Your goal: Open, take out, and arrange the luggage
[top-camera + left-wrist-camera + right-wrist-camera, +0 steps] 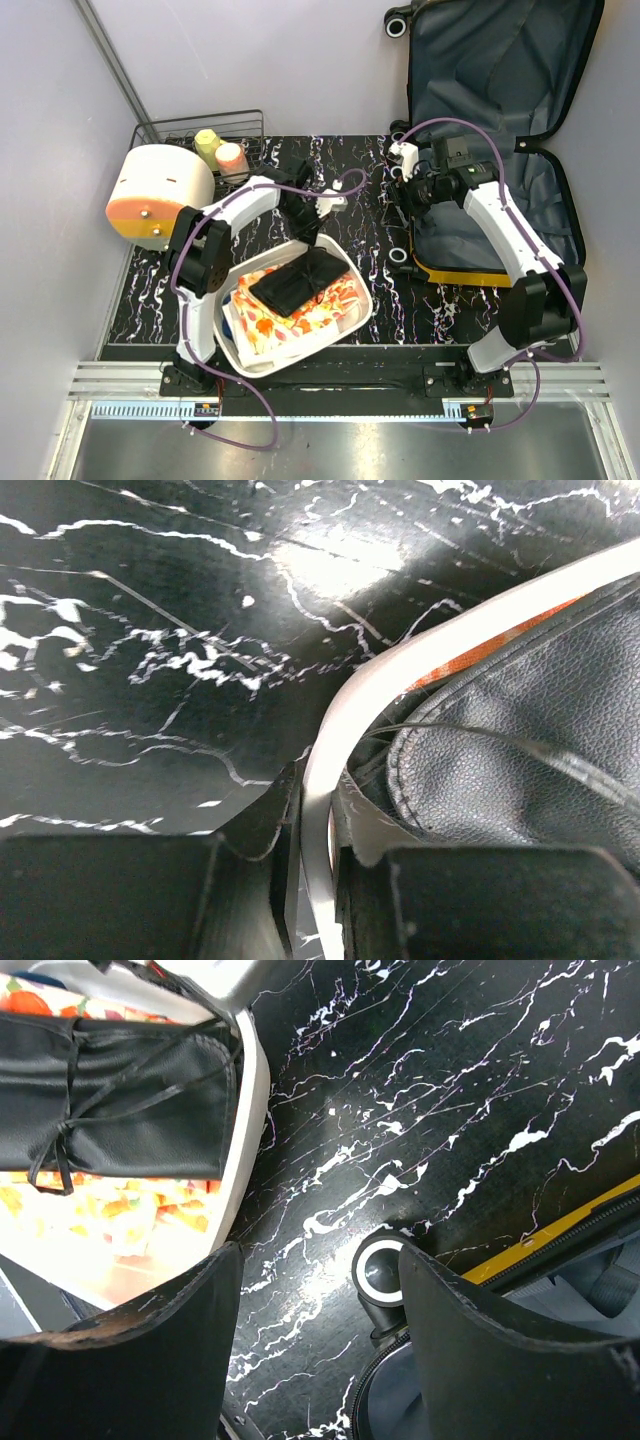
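My left gripper next drags the tray (pixel 355 275) by its far rim left in the top view to the table edge by the round container, clearing the table's middle.
The luggage (pixel 500 90) lies open at the right of the table, its dark grey lining up and its yellow edge (pixel 590 1215) toward the front. My right gripper (pixel 400 195) hangs open beside its near-left corner, empty, with a black wheel (pixel 383 1268) just inside the right finger. A white tray (pixel 355 275) at front centre holds a black leather pouch (pixel 298 283) on orange patterned cloth (pixel 310 320). My left gripper (pixel 312 232) is shut on the tray's far rim (pixel 400 670). One jaw is outside the rim and the other inside, against the pouch (pixel 530 780).
A cream-and-orange round container (pixel 160 195) stands at the table's left edge. Behind it a wire basket (pixel 215 140) holds two small cups. Black marbled table surface (pixel 360 200) shows between the tray and the luggage. The luggage lid leans up against the back wall.
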Motion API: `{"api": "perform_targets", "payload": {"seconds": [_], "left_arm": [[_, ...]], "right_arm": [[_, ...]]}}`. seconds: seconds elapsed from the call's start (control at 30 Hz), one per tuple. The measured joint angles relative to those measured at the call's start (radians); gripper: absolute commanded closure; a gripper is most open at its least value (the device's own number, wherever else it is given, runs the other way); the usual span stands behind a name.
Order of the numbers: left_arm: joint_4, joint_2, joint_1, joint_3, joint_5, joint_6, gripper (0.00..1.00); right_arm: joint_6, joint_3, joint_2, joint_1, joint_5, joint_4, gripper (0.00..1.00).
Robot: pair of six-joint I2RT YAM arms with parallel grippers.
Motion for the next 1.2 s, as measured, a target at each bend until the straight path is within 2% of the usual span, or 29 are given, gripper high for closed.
{"api": "perform_targets", "payload": {"seconds": [0.13,0.27,0.4,0.53,0.6,0.87,1.2], "left_arm": [[-0.102,0.029,0.031,0.103,0.0,0.136,1.0],[-0.185,0.051,0.05,0.187,-0.006,0.342,1.0],[-0.28,0.056,0.08,0.192,-0.013,0.542,1.0],[-0.384,0.062,0.115,0.175,-0.015,0.65,1.0],[-0.412,0.057,0.148,0.101,-0.017,0.726,1.0],[-0.423,-0.056,0.216,-0.034,-0.035,0.874,0.96],[-0.456,-0.066,0.336,-0.082,-0.103,0.995,0.94]], "right_arm": [[0.013,0.004,0.032,-0.001,-0.007,0.0,0.28],[0.025,0.004,0.042,-0.001,-0.008,0.0,0.28],[0.034,0.004,0.042,-0.001,-0.008,0.0,0.28],[0.039,0.004,0.042,-0.001,-0.011,0.0,0.28],[0.039,0.003,0.042,-0.001,-0.013,0.0,0.28],[0.047,0.003,0.042,-0.001,-0.024,0.001,0.28],[0.055,0.003,0.042,-0.001,-0.027,0.0,0.28]]}}
